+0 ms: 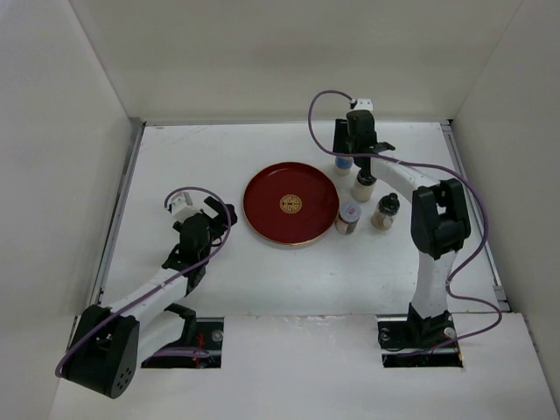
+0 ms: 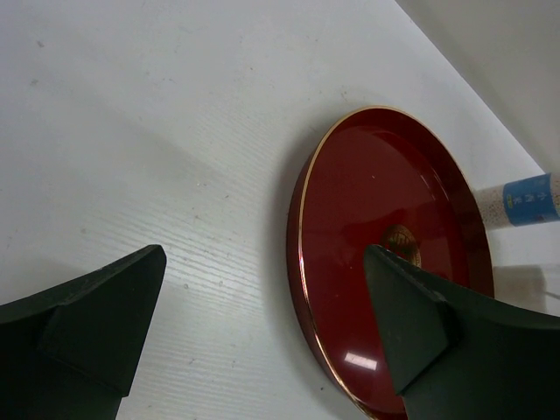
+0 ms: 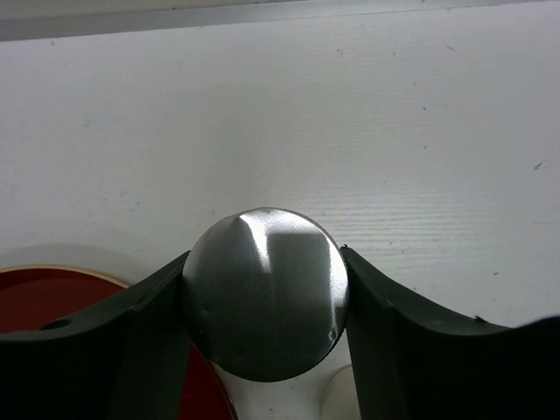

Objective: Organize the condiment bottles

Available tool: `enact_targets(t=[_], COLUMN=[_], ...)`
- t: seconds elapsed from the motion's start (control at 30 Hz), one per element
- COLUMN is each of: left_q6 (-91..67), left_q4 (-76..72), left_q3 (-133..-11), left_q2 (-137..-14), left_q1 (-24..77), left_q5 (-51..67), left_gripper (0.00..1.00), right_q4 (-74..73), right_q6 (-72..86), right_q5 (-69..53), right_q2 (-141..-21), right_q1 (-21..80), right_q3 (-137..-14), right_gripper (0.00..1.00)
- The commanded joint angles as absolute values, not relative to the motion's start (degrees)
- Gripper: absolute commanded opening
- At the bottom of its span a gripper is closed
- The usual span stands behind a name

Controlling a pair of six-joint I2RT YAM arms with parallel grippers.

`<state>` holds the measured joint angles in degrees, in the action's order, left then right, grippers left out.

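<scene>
The tray is empty, so my right gripper should lift the taller white bottle, move left in the top view and lower to release it on the tray's far part (image 1: 276, 185).
My right gripper (image 1: 350, 150) is shut on the metal lid (image 3: 265, 293) of the taller white bottle with a blue band (image 1: 344, 162), just behind the right side of the red tray (image 1: 262, 206). That bottle also shows in the left wrist view (image 2: 525, 199). A tan dark-capped bottle (image 1: 364, 185) stands right in front of it. The short pale-lidded jar (image 1: 348, 217) stands at the tray's right rim, and the second tan dark-capped bottle (image 1: 385, 211) stands to its right. My left gripper (image 1: 216, 219) is open and empty, left of the tray (image 2: 385, 227).
White walls enclose the table on the left, back and right. The tray bears nothing and its edge shows in the right wrist view (image 3: 52, 297). The right arm's purple cable (image 1: 472, 254) loops out along the table's right side.
</scene>
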<state>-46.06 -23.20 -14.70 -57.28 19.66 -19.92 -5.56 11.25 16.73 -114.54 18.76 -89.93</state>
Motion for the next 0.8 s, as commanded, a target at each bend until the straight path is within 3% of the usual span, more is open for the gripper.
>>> enact_targets(t=[0.0, 0.3, 0.77], left_q6=[-45.3, -45.6, -46.1], left_q4=[-26.9, -27.9, -27.5], left_q3=[-14.3, -14.1, -12.7], left_q2=[-57.8, -57.7, -55.0], left_q1=[19.9, 20.3, 19.1], left_q5=[-19.3, -18.9, -19.7], left_gripper=[1.00, 1.00, 1.00], right_q4=[2.5, 8.0, 8.1], right_q6=[10.1, 6.5, 9.8], right_q5=[20.2, 22.6, 18.5], right_q2=[-109.9, -98.9, -113.8], right_q1=[19.4, 28.3, 41.1], right_q3=[-90.4, -86.1, -95.2], right_gripper=[0.59, 0.56, 0.57])
